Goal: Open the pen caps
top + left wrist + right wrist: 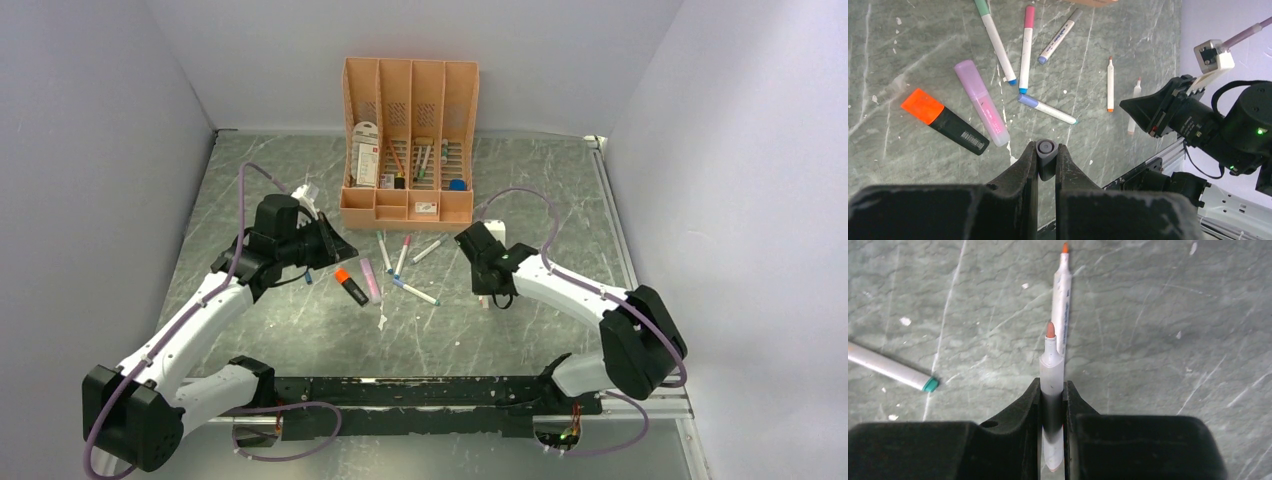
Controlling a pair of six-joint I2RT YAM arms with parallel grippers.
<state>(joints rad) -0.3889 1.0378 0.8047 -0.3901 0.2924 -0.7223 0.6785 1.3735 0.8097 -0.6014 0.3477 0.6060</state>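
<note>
My right gripper goes down toward the tabletop (1077, 352) beside the orange-tipped uncapped marker next. It releases the slim white marker there, since its reddish tip is already bare.
My left gripper (1046, 156) (340, 248) is shut on a small greyish pen cap (1046, 148), its open end facing the camera, held above the table. My right gripper (1052, 389) (489, 292) is shut on a slim white marker (1051, 362) whose reddish tip is bare. A second uncapped white marker (1061, 290) (1110, 82) with an orange tip lies on the table just beyond it. Between the arms lie a black highlighter with an orange cap (923, 106) (350, 287), a pink highlighter (982, 110), and white markers with green (982, 6), pink (1029, 15) and lilac (1028, 100) caps.
A peach desk organizer (408, 205) with pens and small items stands at the back centre. A small blue piece (308, 277) lies on the table below my left gripper. Grey walls close the table on three sides; a black rail (420, 392) runs along the near edge.
</note>
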